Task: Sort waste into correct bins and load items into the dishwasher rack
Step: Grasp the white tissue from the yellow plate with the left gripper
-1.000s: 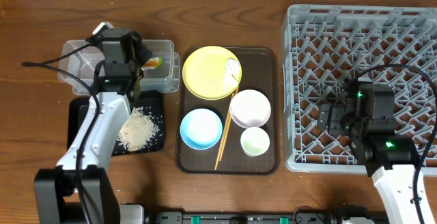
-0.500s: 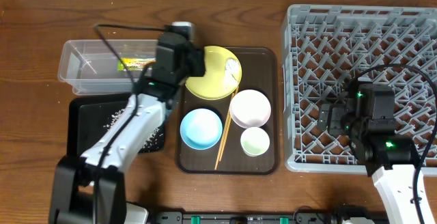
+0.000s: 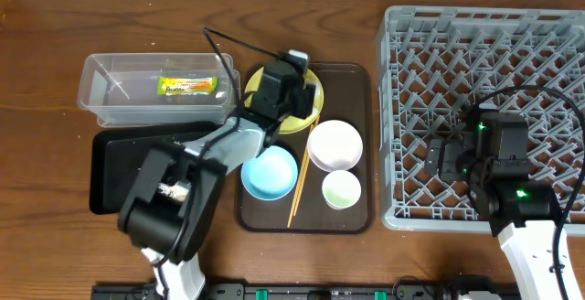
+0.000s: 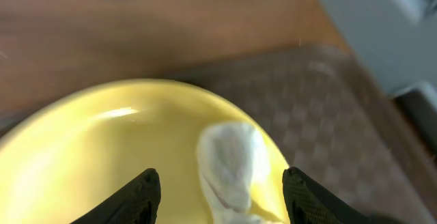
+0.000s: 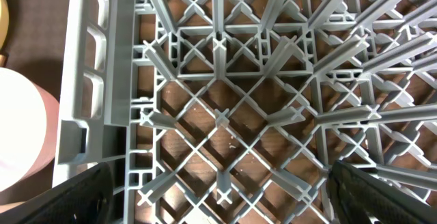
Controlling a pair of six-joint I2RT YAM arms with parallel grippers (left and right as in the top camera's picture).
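Observation:
The crumpled white tissue lies just below my left gripper, between its open fingertips. My left gripper lowers over the tissue's near end (image 4: 233,195) next and closes there.
In the left wrist view my left gripper (image 4: 222,195) is open just above the yellow plate (image 4: 102,156). The crumpled white tissue (image 4: 229,162) lies on the plate between the two fingertips (image 4: 145,191), touching neither. From overhead the left gripper (image 3: 289,84) covers the tissue. The green-and-orange wrapper (image 3: 187,85) lies in the clear tub (image 3: 110,94). My right gripper (image 5: 222,197) hangs open and empty over the grey dishwasher rack (image 5: 218,80), near the rack's (image 3: 484,44) front left part. The left arm hides most of the black tray (image 3: 114,167).
A dark brown serving tray (image 3: 352,85) holds the plate, a light blue bowl (image 3: 270,172), a white bowl (image 3: 335,144), a small pale green cup (image 3: 341,188) and wooden chopsticks (image 3: 299,190). The rack stands right beside it.
My left arm has swung right from the clear tub to the yellow plate, its jaws widening. The wrapper now lies in the tub. The right arm has not moved.

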